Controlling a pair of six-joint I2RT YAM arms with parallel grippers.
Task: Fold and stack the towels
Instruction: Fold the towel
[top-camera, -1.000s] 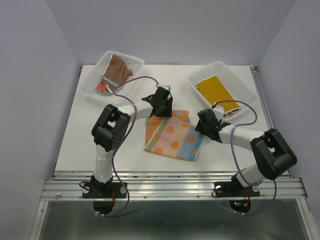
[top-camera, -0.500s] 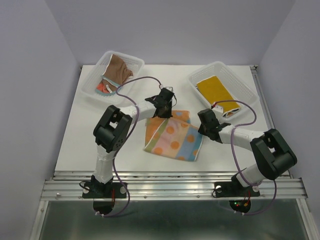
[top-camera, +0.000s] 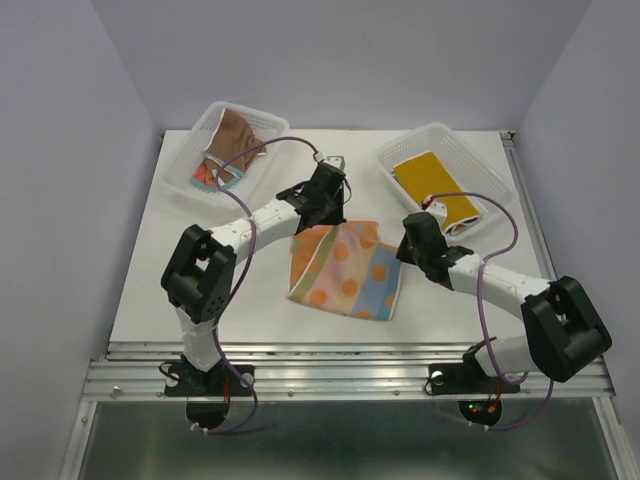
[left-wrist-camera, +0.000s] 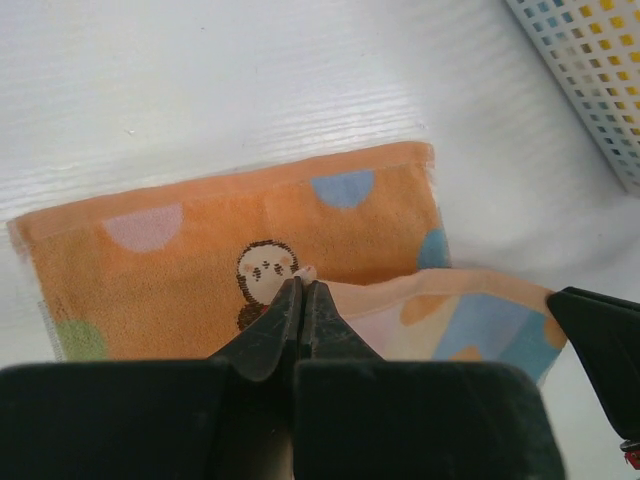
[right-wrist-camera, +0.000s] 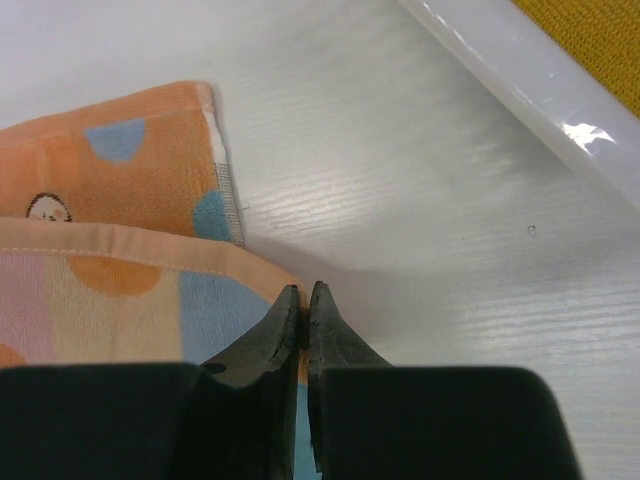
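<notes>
The orange layer of the towel lies bare beside the crooked top layer. I will next move my left gripper to the left in the top view, down toward the orange layer's far corner (top-camera: 296, 236) (left-wrist-camera: 23, 230).
A pastel spotted towel (top-camera: 345, 270) with orange, pink and blue stripes lies at the table's middle. My left gripper (top-camera: 322, 222) is shut on its far left corner, whose tip shows between the fingertips (left-wrist-camera: 303, 283). The right gripper (top-camera: 403, 253) is shut on the far right corner (right-wrist-camera: 290, 292) of the same towel. The pinched top layer (left-wrist-camera: 470, 320) hangs raised over the orange lower layer (left-wrist-camera: 200, 250) with its small hedgehog print. A brown towel (top-camera: 238, 135) sits in the left basket. A mustard yellow towel (top-camera: 430, 180) lies in the right basket.
The left mesh basket (top-camera: 205, 125) stands at the back left and also holds a smaller orange and blue cloth (top-camera: 207, 176). The right mesh basket (top-camera: 470, 160) stands at the back right, close beside the right wrist; its wall (right-wrist-camera: 520, 70) shows near the fingers. Purple cables loop over both arms.
Both grippers have closed on the towel's far corners. The far edge has risen off the table and the left arm has lifted higher.
</notes>
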